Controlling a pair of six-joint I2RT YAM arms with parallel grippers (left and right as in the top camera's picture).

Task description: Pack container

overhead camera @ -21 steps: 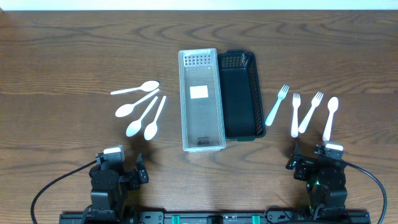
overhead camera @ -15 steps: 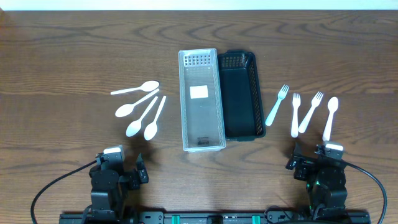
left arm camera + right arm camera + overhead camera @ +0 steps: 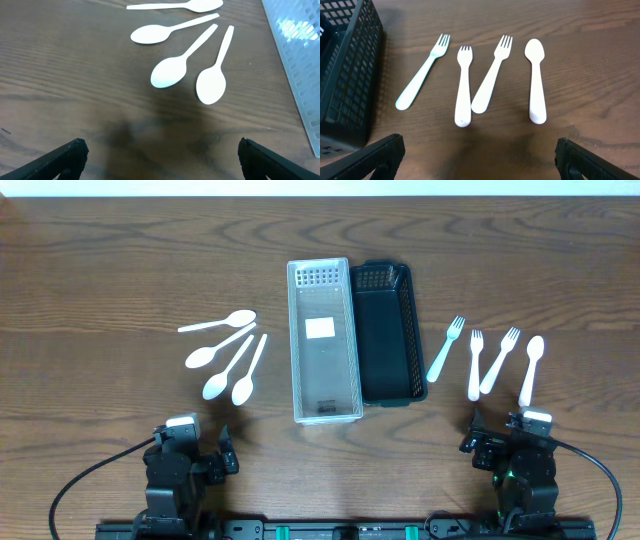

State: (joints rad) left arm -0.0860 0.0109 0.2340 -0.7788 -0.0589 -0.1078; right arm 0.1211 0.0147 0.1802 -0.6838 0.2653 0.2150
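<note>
My right gripper moves outward and down onto the handle of the white fork [image 3: 497, 367] [image 3: 490, 81] nearest the spoon next, because its open fingers stand short of it.
A clear plastic container [image 3: 323, 345] and a black basket [image 3: 386, 332] stand side by side at the table's middle. Several white spoons [image 3: 222, 352] lie left of them; they also show in the left wrist view [image 3: 172, 70]. Two white forks [image 3: 476, 360], one light blue fork and one white spoon [image 3: 530, 366] lie right of them, also in the right wrist view [image 3: 485, 80]. My left gripper [image 3: 160, 160] is open and empty, near the front edge, short of the spoons. My right gripper [image 3: 480, 160] is open and empty, short of the forks.
The black basket's mesh wall [image 3: 345, 75] fills the left of the right wrist view. The clear container's side [image 3: 295, 60] runs along the right of the left wrist view. Dark wood table [image 3: 100, 270] all around.
</note>
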